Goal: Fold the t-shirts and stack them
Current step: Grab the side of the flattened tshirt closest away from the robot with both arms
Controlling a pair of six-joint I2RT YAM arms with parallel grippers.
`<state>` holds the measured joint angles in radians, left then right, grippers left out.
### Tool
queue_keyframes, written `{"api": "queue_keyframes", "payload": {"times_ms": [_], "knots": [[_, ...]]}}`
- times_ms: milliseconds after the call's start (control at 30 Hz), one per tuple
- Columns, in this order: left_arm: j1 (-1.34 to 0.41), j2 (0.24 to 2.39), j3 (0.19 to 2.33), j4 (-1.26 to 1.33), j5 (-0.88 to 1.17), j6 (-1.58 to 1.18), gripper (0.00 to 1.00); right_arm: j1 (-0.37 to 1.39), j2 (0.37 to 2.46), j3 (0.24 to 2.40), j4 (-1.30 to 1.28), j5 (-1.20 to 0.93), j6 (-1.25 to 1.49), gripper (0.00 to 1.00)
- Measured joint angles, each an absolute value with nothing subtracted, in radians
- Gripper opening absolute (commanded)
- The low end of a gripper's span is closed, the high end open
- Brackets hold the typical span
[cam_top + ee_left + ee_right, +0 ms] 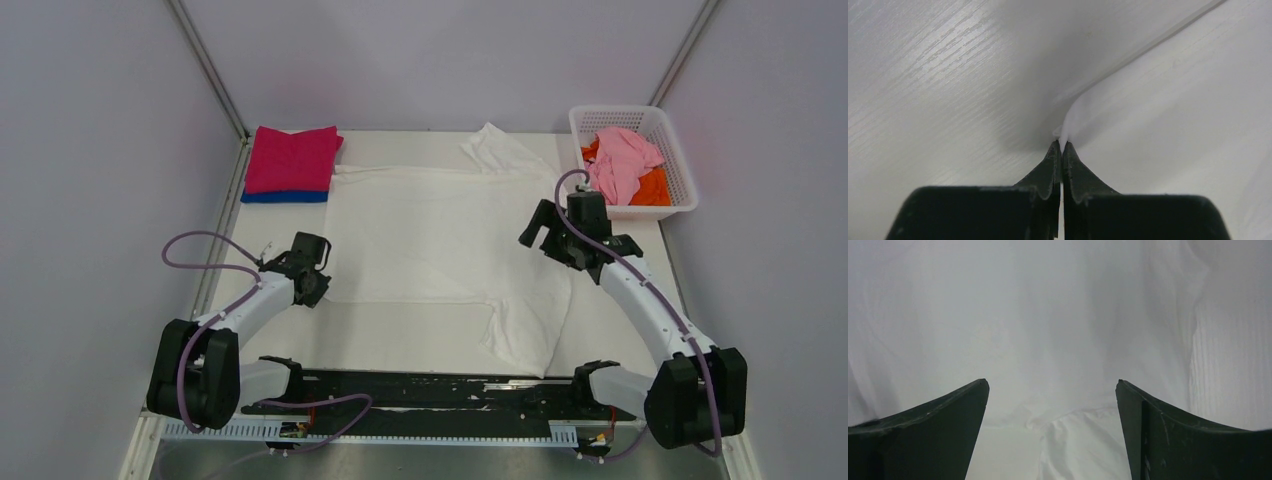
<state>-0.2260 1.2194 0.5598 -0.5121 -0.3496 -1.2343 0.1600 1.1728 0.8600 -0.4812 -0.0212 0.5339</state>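
Observation:
The front sleeve still sticks out, so the robot's right gripper will next turn and come back and down onto the sleeve's near end [533,365].
A white t-shirt [440,235] lies spread flat in the middle of the table, no print showing, one sleeve at the back and one at the front right. My left gripper [318,283] is shut on the shirt's near left corner; in the left wrist view a peak of white cloth [1068,125] is pinched between the fingertips. My right gripper [543,228] is open just above the shirt's right edge; the right wrist view shows white cloth [1048,340] between the spread fingers. A folded magenta shirt [293,157] lies on a folded blue one [285,197] at the back left.
A white lattice basket [672,150] at the back right holds a crumpled pale pink shirt [620,160] on an orange one [655,185]. Grey walls close in the back and both sides. The black arm mount [430,390] runs along the near edge.

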Motion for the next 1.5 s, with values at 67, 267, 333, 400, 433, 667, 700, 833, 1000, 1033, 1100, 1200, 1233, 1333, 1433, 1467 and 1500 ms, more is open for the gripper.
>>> {"api": "queue_keyframes", "payload": {"times_ms": [67, 267, 333, 400, 433, 667, 700, 833, 1000, 1033, 1100, 1200, 1233, 1333, 1433, 1467, 1500], "knots": [[-0.226, 1.219, 0.56, -0.512, -0.348, -1.225, 0.0, 0.227, 1.166, 0.851, -0.583, 0.001, 0.557, 0.96], [-0.226, 1.219, 0.56, -0.511, -0.337, -1.208, 0.0, 0.444, 1.143, 0.797, -0.832, -0.009, 0.662, 0.85], [-0.226, 1.219, 0.56, -0.511, -0.332, -1.205, 0.0, 0.507, 1.14, 0.764, -0.887, -0.023, 0.715, 0.8], [-0.226, 1.219, 0.56, -0.511, -0.329, -1.201, 0.0, 0.557, 1.136, 0.724, -0.929, -0.043, 0.765, 0.75], [-0.226, 1.219, 0.56, -0.512, -0.327, -1.199, 0.0, 0.58, 1.131, 0.7, -0.947, -0.056, 0.793, 0.73], [-0.226, 1.192, 0.56, -0.519, -0.323, -1.19, 0.0, 0.641, 1.111, 0.614, -1.008, -0.097, 0.92, 0.54], [-0.226, 1.187, 0.56, -0.521, -0.323, -1.19, 0.0, 0.641, 1.116, 0.609, -1.008, -0.096, 0.933, 0.53], [-0.226, 1.169, 0.56, -0.529, -0.324, -1.188, 0.0, 0.641, 1.152, 0.599, -0.995, -0.088, 0.958, 0.52], [-0.226, 1.162, 0.56, -0.535, -0.324, -1.187, 0.0, 0.641, 1.227, 0.569, -0.953, -0.068, 0.979, 0.49], [-0.226, 1.162, 0.56, -0.535, -0.324, -1.187, 0.0, 0.641, 1.237, 0.57, -0.954, -0.07, 0.983, 0.47], [-0.226, 1.162, 0.56, -0.535, -0.324, -1.187, 0.0, 0.641, 1.24, 0.57, -0.952, -0.072, 0.987, 0.41], [-0.226, 1.162, 0.56, -0.536, -0.324, -1.187, 0.0, 0.641, 1.247, 0.572, -0.953, -0.073, 0.994, 0.18], [-0.226, 1.162, 0.56, -0.536, -0.324, -1.187, 0.0, 0.641, 1.248, 0.572, -0.954, -0.074, 0.992, 0.12], [-0.226, 1.162, 0.56, -0.546, -0.325, -1.187, 0.0, 0.641, 1.245, 0.572, -0.952, -0.08, 0.992, 0.0], [-0.226, 1.155, 0.56, -0.57, -0.33, -1.187, 0.0, 0.641, 1.237, 0.572, -0.953, -0.081, 0.986, 0.0], [-0.226, 1.153, 0.56, -0.574, -0.331, -1.187, 0.0, 0.641, 1.233, 0.572, -0.955, -0.08, 0.986, 0.0], [-0.226, 1.146, 0.56, -0.585, -0.332, -1.187, 0.0, 0.641, 1.228, 0.572, -0.956, -0.08, 0.985, 0.0]]}}
